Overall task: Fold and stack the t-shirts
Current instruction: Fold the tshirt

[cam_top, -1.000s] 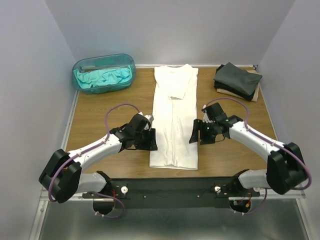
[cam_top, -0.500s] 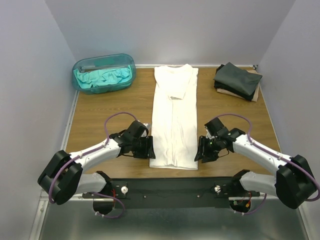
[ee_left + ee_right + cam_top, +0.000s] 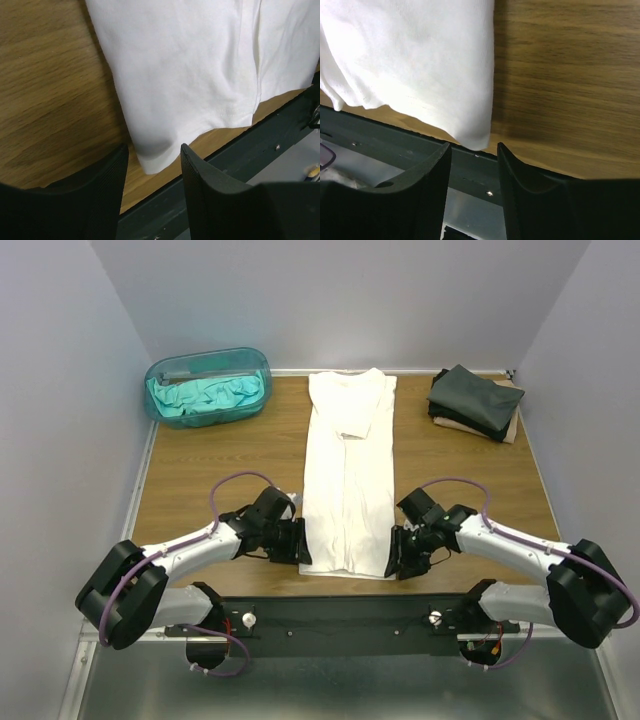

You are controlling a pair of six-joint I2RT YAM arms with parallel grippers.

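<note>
My left gripper is low at the hem's tub-side corner. It will stay low there and close its fingers on the cloth first to get that corner.
A white t-shirt (image 3: 348,475), folded lengthwise into a long strip, lies down the middle of the table. My left gripper (image 3: 301,548) stands open at its near left corner (image 3: 152,159), which lies in line with the gap between the jaws. At the near right corner (image 3: 476,137) my right gripper (image 3: 392,556) is open the same way, with nothing pinched. A teal t-shirt (image 3: 205,396) lies crumpled in the tub at the back left. Dark charcoal folded t-shirts (image 3: 475,400) are stacked at the back right.
The translucent teal tub (image 3: 208,366) stands at the back left corner. The black base rail (image 3: 340,615) runs along the table's near edge, just in front of both grippers. Grey walls close in the table on three sides.
Both grippers have moved toward the near edge along the white t-shirt's sides, down to its near corners. The right gripper's jaws have narrowed. The shirt has not moved.
</note>
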